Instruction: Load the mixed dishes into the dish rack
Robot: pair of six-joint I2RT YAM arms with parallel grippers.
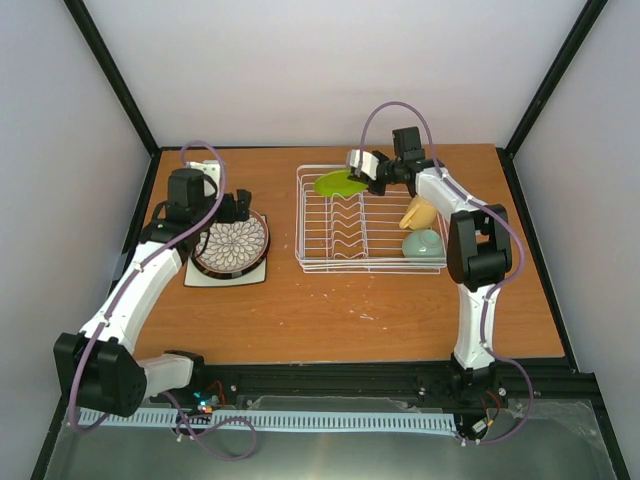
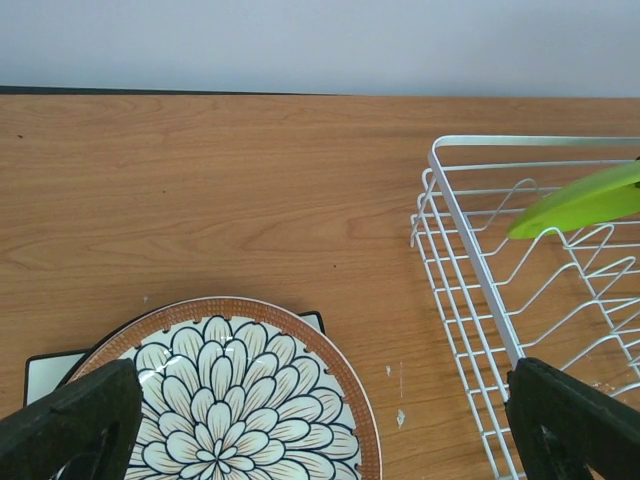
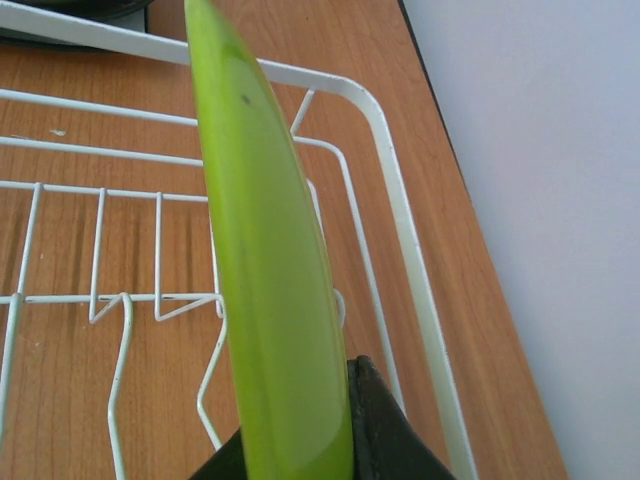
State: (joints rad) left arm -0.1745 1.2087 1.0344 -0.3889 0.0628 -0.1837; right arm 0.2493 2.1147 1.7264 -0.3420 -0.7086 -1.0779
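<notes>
The lime-green plate (image 1: 340, 184) is already on edge, and the far gap in the wavy dividers is below my right gripper. My right gripper will lower the plate into that gap next and release it.
My right gripper (image 1: 372, 180) is shut on the lime-green plate (image 1: 340, 184) and holds it on edge, tilted, over the far end of the white wire dish rack (image 1: 300, 215). The plate fills the right wrist view (image 3: 265, 260) between my fingers (image 3: 385, 425), above the wavy dividers. The yellow mug (image 1: 418, 213) and mint-green bowl (image 1: 424, 246) lie in the rack's right side. My left gripper (image 1: 243, 208) is open above the far edge of the brown floral plate (image 1: 231, 245), which rests on a white square plate (image 1: 262, 274). The floral plate shows low in the left wrist view (image 2: 230, 390).
The rack's left wall (image 2: 470, 250) and the green plate's tip (image 2: 580, 200) show at the right of the left wrist view. Black frame posts bound the table.
</notes>
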